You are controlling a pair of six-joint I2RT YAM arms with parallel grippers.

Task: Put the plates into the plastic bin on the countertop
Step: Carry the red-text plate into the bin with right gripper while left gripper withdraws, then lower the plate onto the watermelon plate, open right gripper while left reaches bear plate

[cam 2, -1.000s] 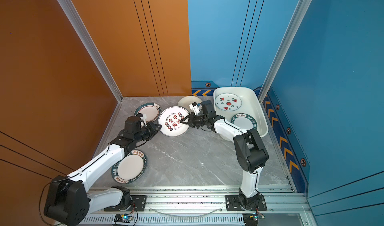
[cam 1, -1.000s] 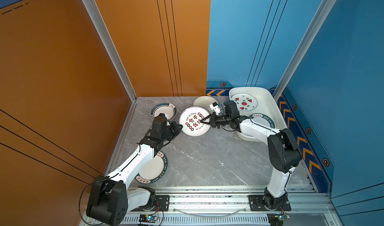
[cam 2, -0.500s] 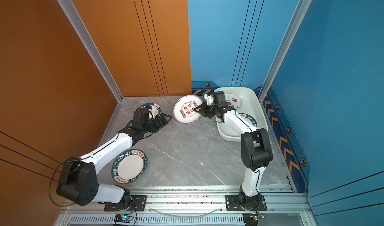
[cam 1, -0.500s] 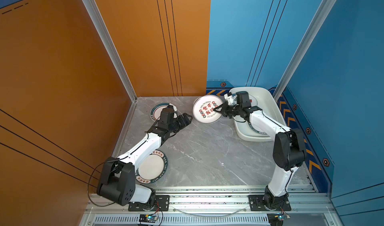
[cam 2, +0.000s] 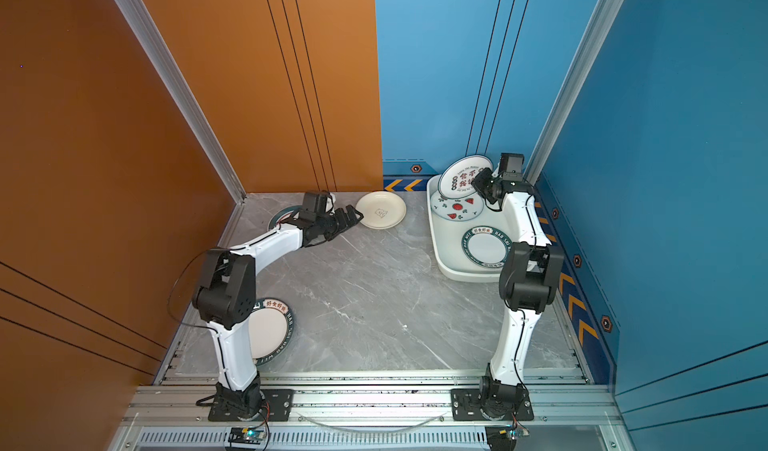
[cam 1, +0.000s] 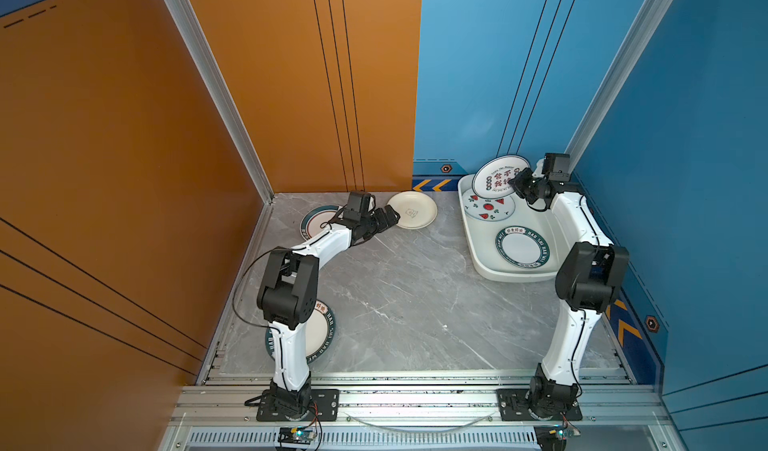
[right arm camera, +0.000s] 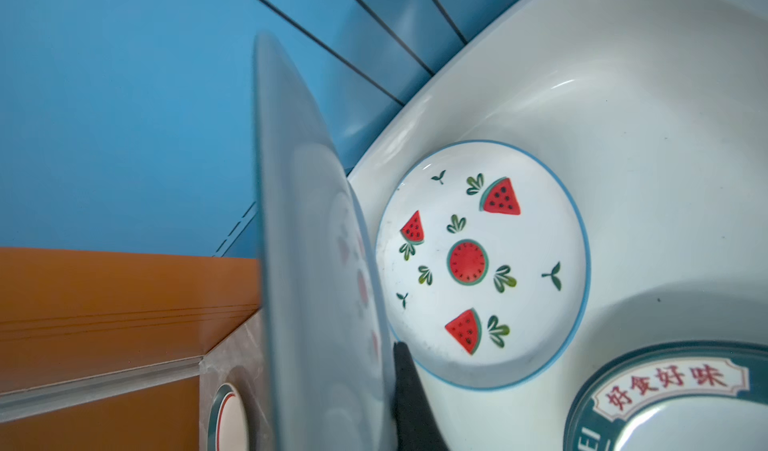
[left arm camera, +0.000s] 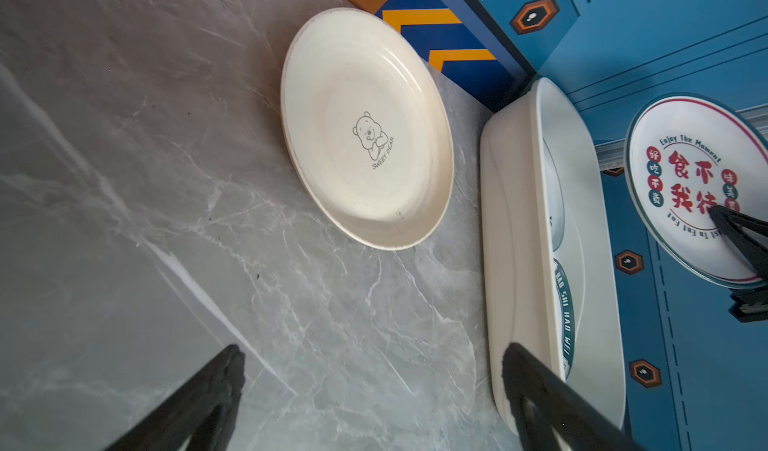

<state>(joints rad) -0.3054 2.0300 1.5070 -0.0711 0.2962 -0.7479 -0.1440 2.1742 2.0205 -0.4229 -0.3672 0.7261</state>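
I should lower my right gripper into the bin's far end next and let go of the white plate's rim over the watermelon plate [cam 1: 488,209] [right arm camera: 482,262], because that plate is lying flat below it.
My right gripper [cam 1: 516,180] [cam 2: 478,183] is shut on the rim of a white plate with red characters [cam 1: 496,175] [cam 2: 462,177] [left arm camera: 690,179]. It holds the plate tilted on edge above the far end of the plastic bin [cam 1: 466,224] [cam 2: 433,231] [right arm camera: 623,75]. In the right wrist view I see the plate's underside [right arm camera: 316,262] and one finger [right arm camera: 409,386]. A watermelon plate [cam 1: 488,209] [right arm camera: 482,262] and a green-rimmed plate [cam 1: 522,246] lie flat in the bin. My left gripper [cam 1: 392,216] [left arm camera: 372,353] is open and empty, just short of a cream bear plate [cam 1: 413,215] [left arm camera: 365,137].
On the grey countertop [cam 1: 407,295] a green-rimmed plate [cam 1: 315,220] [right arm camera: 228,420] lies at the back left, partly under my left arm. Another green-rimmed plate [cam 1: 323,332] [cam 2: 270,332] sits beside the left arm's base. Orange and blue walls close in the back and sides.
The right gripper took the red-character plate from the left gripper and carried it over the bin's far end. The left gripper opened and swung back toward the cream plate.
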